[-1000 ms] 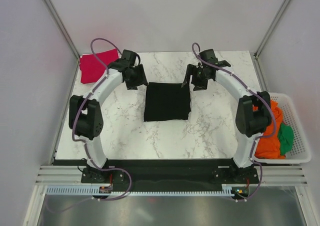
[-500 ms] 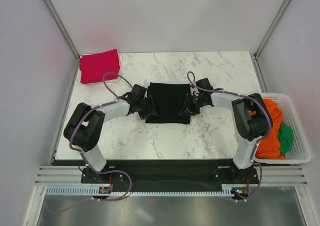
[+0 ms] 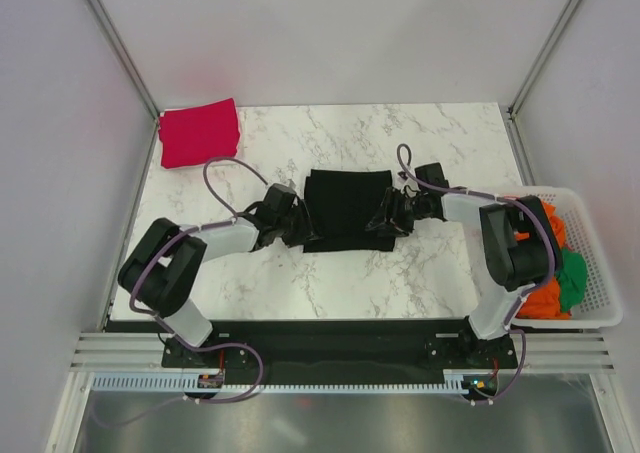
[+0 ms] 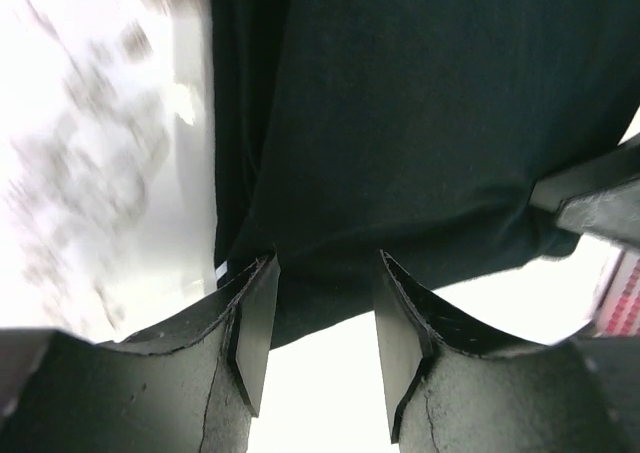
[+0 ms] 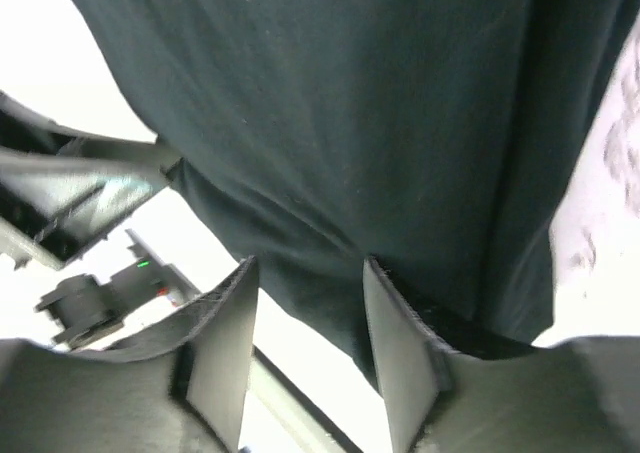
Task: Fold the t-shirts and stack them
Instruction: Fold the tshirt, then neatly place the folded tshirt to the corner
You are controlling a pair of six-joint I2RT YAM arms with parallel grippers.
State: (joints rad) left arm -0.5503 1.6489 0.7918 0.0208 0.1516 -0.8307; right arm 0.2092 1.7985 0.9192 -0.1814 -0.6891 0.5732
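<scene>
My left gripper will next lift outward along the folded black t-shirt's side edge, then lower by its far corner, because the red t-shirt lies beyond that corner.
A black t-shirt, folded to a rectangle, lies flat at the table's middle. My left gripper is low at its near-left corner and my right gripper is low at its near-right corner. In the left wrist view the left gripper has its jaws apart, with the black t-shirt's edge at the tips. In the right wrist view the right gripper is also open, with the black t-shirt's edge between the tips. A folded red t-shirt lies at the far-left corner.
A white basket at the table's right edge holds orange clothes and a green garment. Marble table surface shows in front of the black shirt. Walls enclose the table on three sides.
Both arms swung from the shirt's far corners down to its near corners and dropped low. The black shirt shifted slightly to the right.
</scene>
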